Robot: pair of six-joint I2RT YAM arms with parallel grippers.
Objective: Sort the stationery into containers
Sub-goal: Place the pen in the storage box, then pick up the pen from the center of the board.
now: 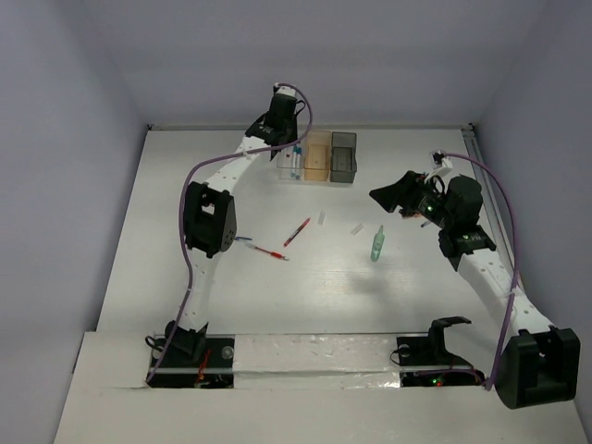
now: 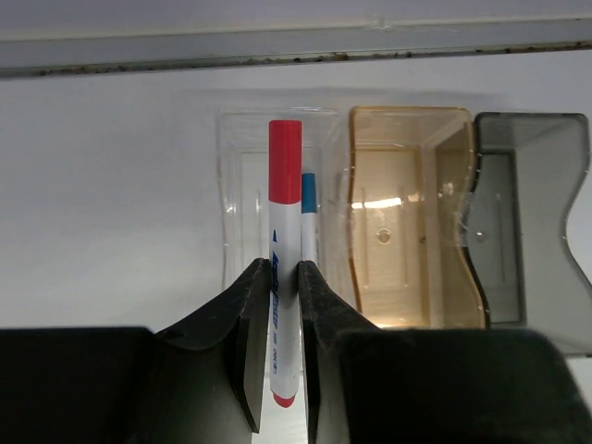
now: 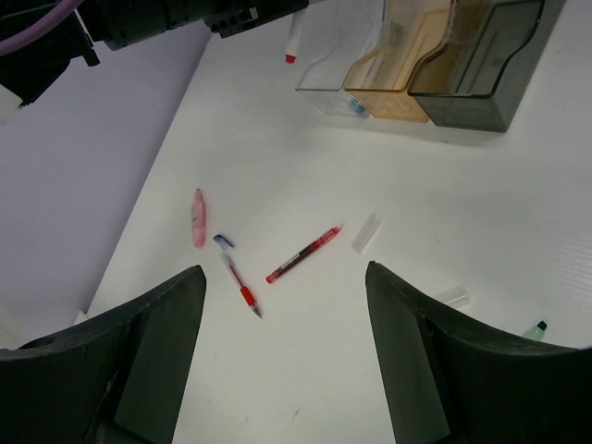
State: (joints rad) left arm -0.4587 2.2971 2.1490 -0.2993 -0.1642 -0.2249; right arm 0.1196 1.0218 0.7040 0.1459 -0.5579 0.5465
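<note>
My left gripper lowers the white marker into the clear bin next and releases it beside the green-capped marker, because that bin already holds a marker.
My left gripper is shut on a white marker with a red cap, held over the clear bin. A blue-capped marker lies in that bin. The orange bin and the grey bin stand to its right, both empty. My right gripper is open and empty above the table. Below it lie a red pen, a red-grip pen, a blue cap, a pink item and two clear caps. A pale green tube lies mid-table.
The three bins stand in a row at the back edge of the table by the wall. The left arm's elbow hangs over the left part of the table. Purple cables loop along both arms.
</note>
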